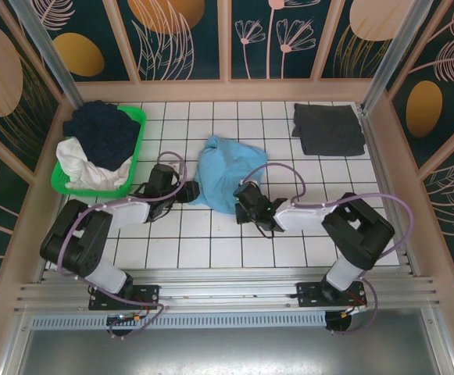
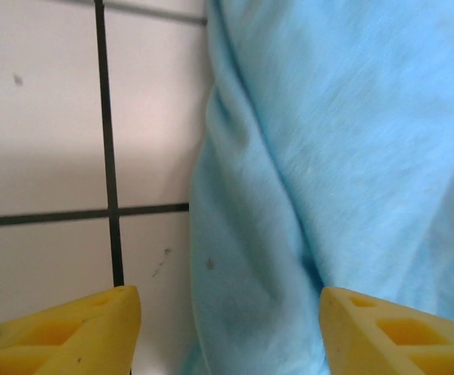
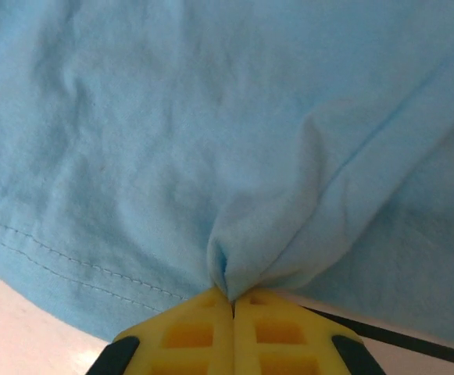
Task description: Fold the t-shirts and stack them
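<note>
I need to lift the pinched fold in my right gripper next and carry it slightly outward, then let it go high above the table (image 1: 239, 143).
The light blue t-shirt (image 1: 223, 173) lies crumpled on the tiled table's middle. My right gripper (image 1: 241, 197) is at its near right edge, and in the right wrist view the right gripper (image 3: 233, 297) is shut on a pinched fold of the blue cloth (image 3: 234, 156) near the stitched hem. My left gripper (image 1: 189, 191) sits at the shirt's near left edge. In the left wrist view its jaws stand apart, the left gripper (image 2: 228, 305) open, with the blue shirt's edge (image 2: 320, 156) lying between the yellow fingers (image 2: 94, 328). A dark grey t-shirt (image 1: 328, 129) rests folded at the back right.
A green plastic basket (image 1: 135, 156) at the back left holds dark navy and white clothes. Wall panels and metal posts close in the table on three sides. White tiles (image 1: 211, 250) stretch in front of the blue shirt.
</note>
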`<move>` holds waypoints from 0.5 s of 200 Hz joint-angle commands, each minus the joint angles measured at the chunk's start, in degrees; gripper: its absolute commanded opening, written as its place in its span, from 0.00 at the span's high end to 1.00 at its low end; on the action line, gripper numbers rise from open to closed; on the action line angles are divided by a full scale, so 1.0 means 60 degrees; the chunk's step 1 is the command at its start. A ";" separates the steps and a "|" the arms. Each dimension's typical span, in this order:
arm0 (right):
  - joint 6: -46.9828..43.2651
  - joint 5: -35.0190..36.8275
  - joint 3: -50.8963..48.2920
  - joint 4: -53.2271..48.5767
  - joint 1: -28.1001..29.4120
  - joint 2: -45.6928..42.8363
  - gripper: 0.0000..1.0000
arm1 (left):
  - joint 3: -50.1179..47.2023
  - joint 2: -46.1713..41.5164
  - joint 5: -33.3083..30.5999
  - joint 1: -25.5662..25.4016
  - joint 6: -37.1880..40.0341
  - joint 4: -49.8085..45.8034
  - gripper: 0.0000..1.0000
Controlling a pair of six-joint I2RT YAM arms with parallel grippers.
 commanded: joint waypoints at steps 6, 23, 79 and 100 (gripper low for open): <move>-0.0643 0.1011 0.0516 -0.1021 -0.0481 -0.2038 1.00 | -0.0136 -0.1169 -0.0332 0.0028 0.0538 -0.0203 0.37; -0.1138 0.0983 0.1035 -0.1256 -0.1111 -0.3479 1.00 | -0.0248 -0.1627 -0.0460 0.0022 0.0607 -0.0121 0.37; -0.2143 -0.1471 0.3905 -0.0102 -0.3423 -0.4765 1.00 | -0.0267 -0.2504 0.0109 0.0012 0.0285 0.0111 0.39; -0.2166 -0.2630 0.5598 -0.0326 -0.3110 -0.3532 1.00 | -0.0521 -0.3143 0.0039 0.0014 0.0284 0.0118 0.38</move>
